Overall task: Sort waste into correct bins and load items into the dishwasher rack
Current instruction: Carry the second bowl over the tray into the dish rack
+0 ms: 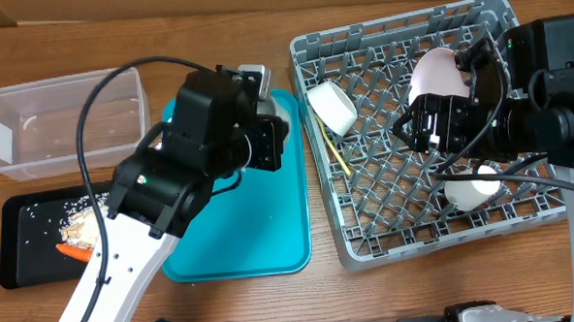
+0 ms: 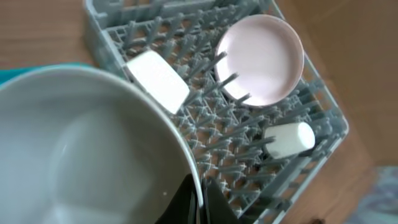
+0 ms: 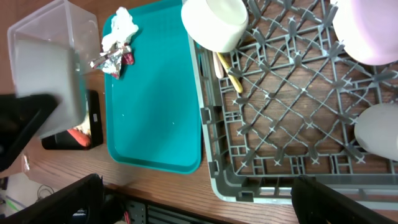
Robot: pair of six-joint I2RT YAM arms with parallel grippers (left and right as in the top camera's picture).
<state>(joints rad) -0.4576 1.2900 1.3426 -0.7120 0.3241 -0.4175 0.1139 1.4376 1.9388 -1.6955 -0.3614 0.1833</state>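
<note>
Next I will swing my left gripper to its right in the overhead view, lower, tilt and release, since empty pegs of the rack stand below it there beside the white bowl already in the rack.
My left gripper is shut on the rim of a small white bowl, held above the teal tray just left of the dishwasher rack. From overhead the left arm hides most of that bowl. In the rack stand a pink-white plate, a second pale bowl on its side, a yellow spoon and a small white cup. My right gripper hovers open over the rack with nothing between its fingers. A crumpled napkin and foil wrapper lie on the teal tray.
The teal tray lies between the rack and the bins. The clear tub stands at the back left. In front of it, the black tray holds a carrot and crumbs.
</note>
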